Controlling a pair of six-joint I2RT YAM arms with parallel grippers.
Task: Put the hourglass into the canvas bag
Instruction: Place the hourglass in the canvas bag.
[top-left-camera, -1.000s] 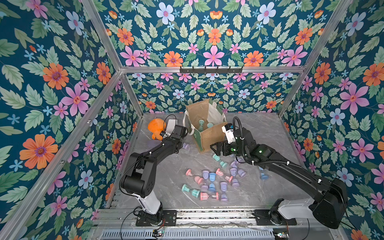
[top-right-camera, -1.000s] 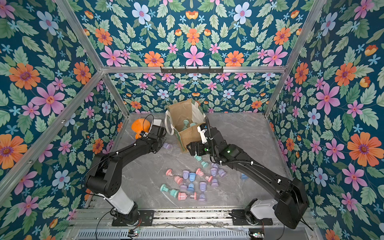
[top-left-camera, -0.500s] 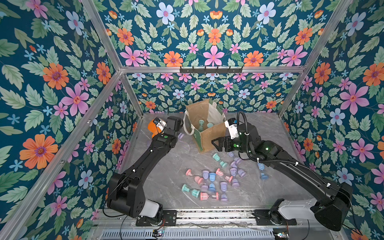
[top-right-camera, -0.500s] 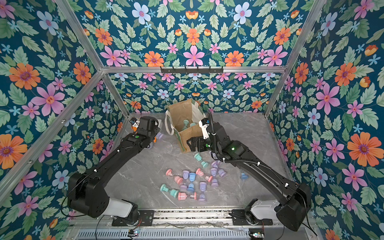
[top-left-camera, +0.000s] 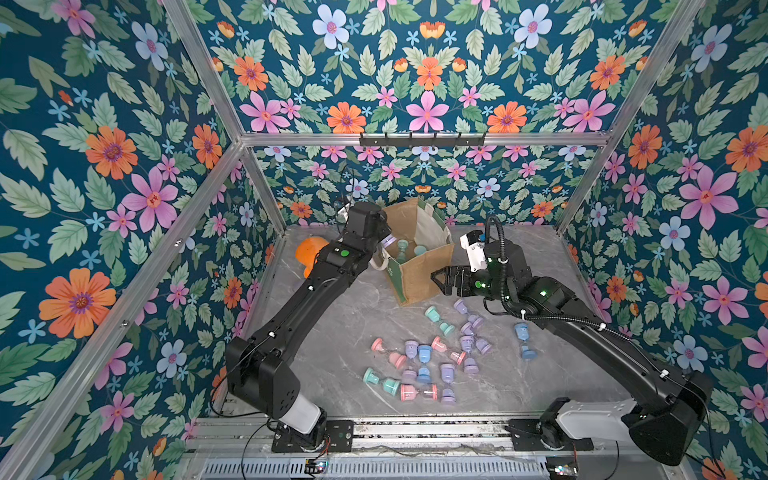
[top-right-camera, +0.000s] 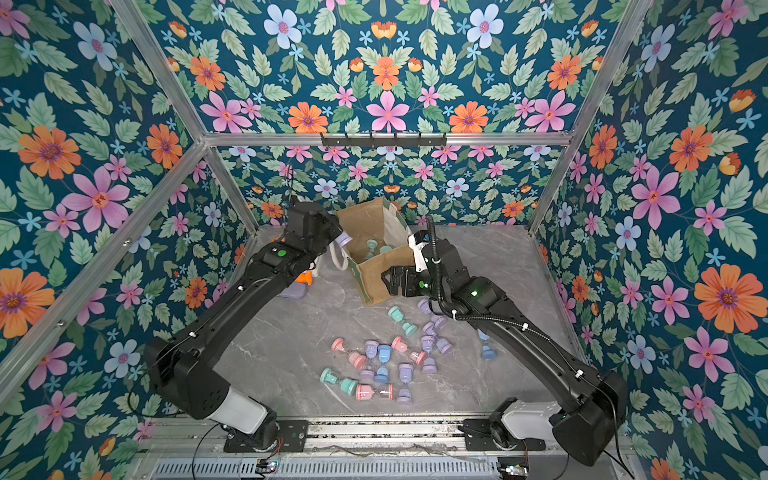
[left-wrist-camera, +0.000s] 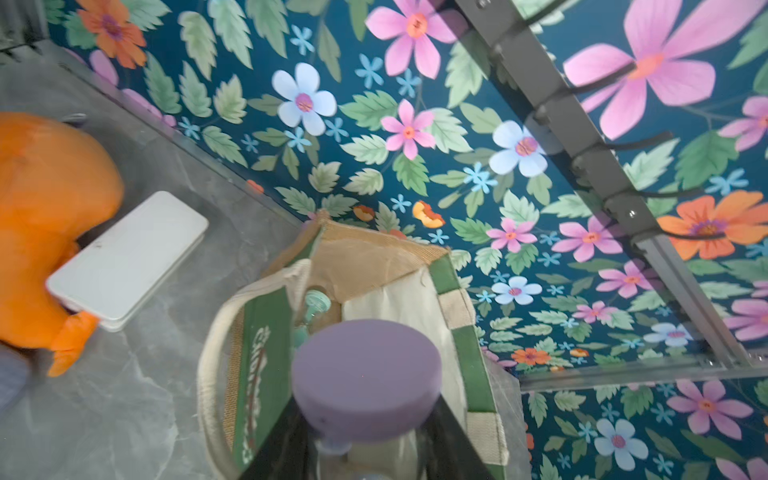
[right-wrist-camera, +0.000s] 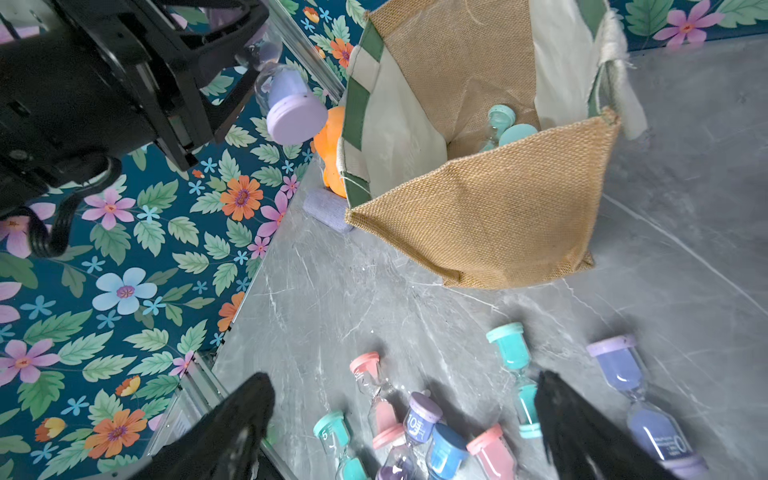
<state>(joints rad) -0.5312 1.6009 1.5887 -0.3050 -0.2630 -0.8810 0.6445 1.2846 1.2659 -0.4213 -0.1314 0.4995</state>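
The left gripper needs to move over the bag's rim next and down into the bag's opening (top-left-camera: 418, 235) (left-wrist-camera: 380, 292) to let go of the purple hourglass, because the hourglass still hangs beside that rim.
The canvas bag (top-left-camera: 419, 270) (top-right-camera: 382, 270) stands open at the back of the table, tan with green side panels and pale lining. My left gripper (top-left-camera: 384, 241) (left-wrist-camera: 365, 419) is shut on a purple hourglass (top-left-camera: 390, 240) (top-right-camera: 343, 240) (left-wrist-camera: 365, 378) (right-wrist-camera: 291, 108), held in the air at the bag's left rim. A teal hourglass (top-left-camera: 403, 249) (right-wrist-camera: 505, 124) lies inside the bag. My right gripper (top-left-camera: 436, 278) (top-right-camera: 386, 280) (right-wrist-camera: 401, 386) is open and empty, close to the bag's front right corner, above loose hourglasses.
Several pink, purple, blue and teal hourglasses (top-left-camera: 424, 365) (top-right-camera: 382, 365) lie scattered on the grey table in front of the bag. An orange plush toy (top-left-camera: 307, 253) and a white flat box (left-wrist-camera: 129, 257) sit left of the bag, with a lilac block (right-wrist-camera: 326, 208) beside it.
My left arm has risen from the table beside the orange toy and swung right, carrying the purple hourglass to the bag's rim. The right gripper has shifted slightly right, staying open.
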